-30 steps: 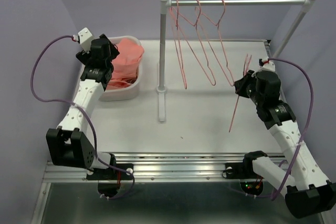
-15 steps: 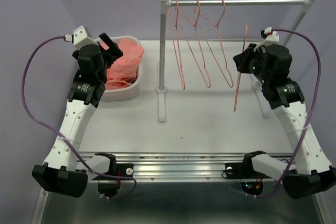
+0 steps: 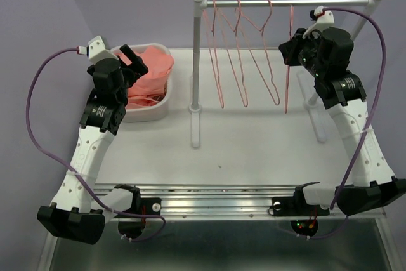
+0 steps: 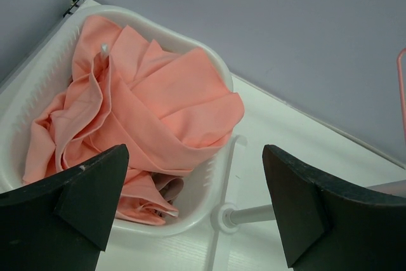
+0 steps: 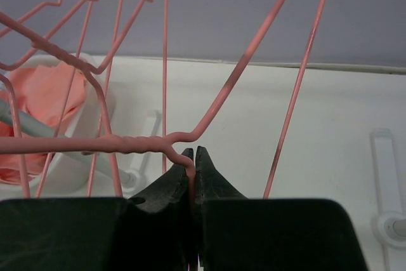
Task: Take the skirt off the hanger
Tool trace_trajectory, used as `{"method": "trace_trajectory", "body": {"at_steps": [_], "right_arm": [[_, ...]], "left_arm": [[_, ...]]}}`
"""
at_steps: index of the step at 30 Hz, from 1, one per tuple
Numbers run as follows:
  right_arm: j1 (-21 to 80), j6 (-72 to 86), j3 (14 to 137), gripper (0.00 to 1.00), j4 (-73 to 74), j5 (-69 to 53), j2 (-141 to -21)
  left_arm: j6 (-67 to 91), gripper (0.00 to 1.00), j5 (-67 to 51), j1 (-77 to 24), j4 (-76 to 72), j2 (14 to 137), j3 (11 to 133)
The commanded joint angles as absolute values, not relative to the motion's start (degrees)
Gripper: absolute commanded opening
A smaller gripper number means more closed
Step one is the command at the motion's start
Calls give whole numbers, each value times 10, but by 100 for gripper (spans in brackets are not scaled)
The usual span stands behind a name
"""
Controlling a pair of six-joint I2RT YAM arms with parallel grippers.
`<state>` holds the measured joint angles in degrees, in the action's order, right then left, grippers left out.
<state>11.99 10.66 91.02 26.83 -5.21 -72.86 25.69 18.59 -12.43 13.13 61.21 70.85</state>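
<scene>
My right gripper eases a little outward toward the bare part of the bar (image 3: pixel 317 2) next and releases the pink hanger, since the skirt (image 3: pixel 152 71) already lies in the basket.
The salmon-pink skirt (image 3: pixel 152 71) lies crumpled in a white basket (image 3: pixel 150 116) at the back left, off any hanger; the left wrist view shows the skirt (image 4: pixel 158 99) filling the basket (image 4: pixel 212 182). My left gripper (image 3: pixel 133 59) hovers at the basket's near left side, open and holding nothing, its fingers wide apart in the left wrist view (image 4: pixel 195 157). My right gripper (image 3: pixel 293 49) is raised close under the rail (image 3: pixel 317 2), shut on a bare pink wire hanger (image 3: pixel 288 80). The right wrist view shows the jaws (image 5: pixel 194 152) pinching the hanger (image 5: pixel 127 144) just below its twisted neck.
A white rack stands mid-table, its post (image 3: pixel 196 68) left of centre and its other leg at the far right. Three more bare pink hangers (image 3: pixel 244 61) hang on the rail, to the left of the held one.
My right arm has lifted the bare hanger from low over the table's right side up to the rail. My left arm has drawn back from over the basket, gripper still open.
</scene>
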Motion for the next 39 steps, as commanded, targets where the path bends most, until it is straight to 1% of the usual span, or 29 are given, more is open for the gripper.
{"method": "trace_trajectory", "body": {"at_steps": [1,5,10,15,20,22,29,31,34,35,36,37,39], "right_arm": [[117,89,962,1,242,-51,-739],[117,91,978,1,229,-28,-762],[117,99,984,1,215,-28,-772],[117,123,982,1,209,15,-783],[117,168,908,2,130,61,-754],[117,174,897,3,111,84,-750],[117,172,886,3,104,103,-759],[117,172,882,6,104,102,-760],[117,173,868,17,105,91,-754],[117,174,866,29,107,88,-751],[117,173,863,37,109,84,-748],[117,174,860,44,114,82,-739],[117,180,855,54,120,85,-730]], "left_arm": [[245,99,185,-130,113,613,708],[243,99,187,-134,108,609,703],[241,99,189,-134,102,608,693],[240,99,191,-135,103,607,692],[246,99,187,-137,98,601,684],[244,99,188,-139,100,600,684],[249,99,193,-141,98,589,673],[249,99,193,-141,99,589,673],[249,99,192,-142,101,587,672],[250,99,192,-142,102,586,672],[250,99,190,-142,103,585,671],[250,99,190,-142,105,583,671],[254,99,190,-142,110,579,671]]}}
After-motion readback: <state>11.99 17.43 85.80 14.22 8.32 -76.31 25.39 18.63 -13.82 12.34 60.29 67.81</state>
